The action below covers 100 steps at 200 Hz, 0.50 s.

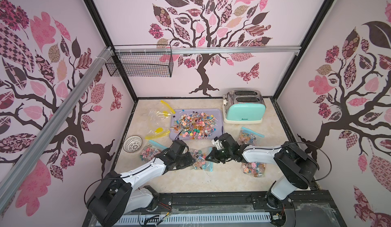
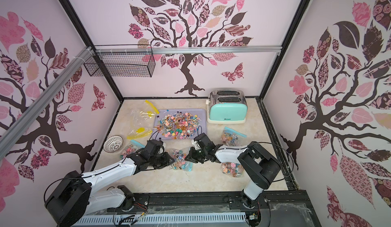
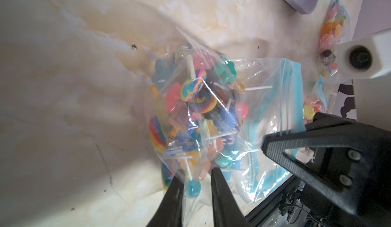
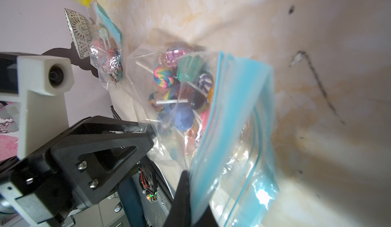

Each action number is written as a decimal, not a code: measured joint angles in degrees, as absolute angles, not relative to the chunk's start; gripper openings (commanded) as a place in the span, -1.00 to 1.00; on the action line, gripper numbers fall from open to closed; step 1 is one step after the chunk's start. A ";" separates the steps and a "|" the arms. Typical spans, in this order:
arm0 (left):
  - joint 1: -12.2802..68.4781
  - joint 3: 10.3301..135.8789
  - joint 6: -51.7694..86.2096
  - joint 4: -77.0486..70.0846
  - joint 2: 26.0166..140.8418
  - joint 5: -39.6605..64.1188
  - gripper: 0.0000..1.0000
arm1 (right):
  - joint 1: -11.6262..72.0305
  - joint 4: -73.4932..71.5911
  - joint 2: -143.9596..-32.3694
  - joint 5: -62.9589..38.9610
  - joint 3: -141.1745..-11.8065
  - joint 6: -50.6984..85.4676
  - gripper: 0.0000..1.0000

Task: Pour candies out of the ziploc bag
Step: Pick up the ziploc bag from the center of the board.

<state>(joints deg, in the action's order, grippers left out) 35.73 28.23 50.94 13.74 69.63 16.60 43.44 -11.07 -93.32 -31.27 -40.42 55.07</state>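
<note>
My right gripper moves outward over the purple tray's heap next and releases the bag's blue zip strip (image 4: 237, 101) there, because candies still fill the bag's lower part.
A clear ziploc bag (image 1: 200, 160) (image 2: 179, 159) with a blue zip strip hangs stretched between my two grippers over the table's front middle. The candies (image 3: 194, 92) (image 4: 184, 101), tiny coloured lollipops on white sticks, fill its lower part. My left gripper (image 1: 193, 160) (image 3: 195, 174) is shut on the bag's bottom corner, with film and one blue lollipop between its fingers. My right gripper (image 1: 208, 157) (image 4: 191, 185) is shut on the blue zip strip (image 4: 237, 101) at the bag's mouth. A purple tray (image 1: 218, 111) behind them holds a heap of loose candies (image 1: 194, 125).
Three more filled bags lie around: one left (image 1: 148, 152), one right rear (image 1: 250, 136), one right front (image 1: 252, 168). Two emptied yellow-zip bags (image 1: 160, 113) (image 1: 157, 132) lie left of the tray. A patterned bowl (image 1: 132, 143) sits far left, a mint toaster (image 1: 244, 109) back right.
</note>
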 measured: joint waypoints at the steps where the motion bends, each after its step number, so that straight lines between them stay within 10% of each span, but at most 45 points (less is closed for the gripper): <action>1: 35.70 28.21 50.85 13.78 69.63 16.64 -0.74 | 43.44 -11.07 -93.32 -31.27 -40.42 55.09 -1.00; 19: 35.68 28.05 51.18 13.56 69.65 16.58 -1.00 | 43.44 -11.07 -93.32 -31.27 -40.42 55.05 -1.00; 100: 35.20 29.39 50.15 15.27 68.71 15.09 -1.00 | 43.51 -0.67 -92.49 -29.23 -49.34 48.80 -1.00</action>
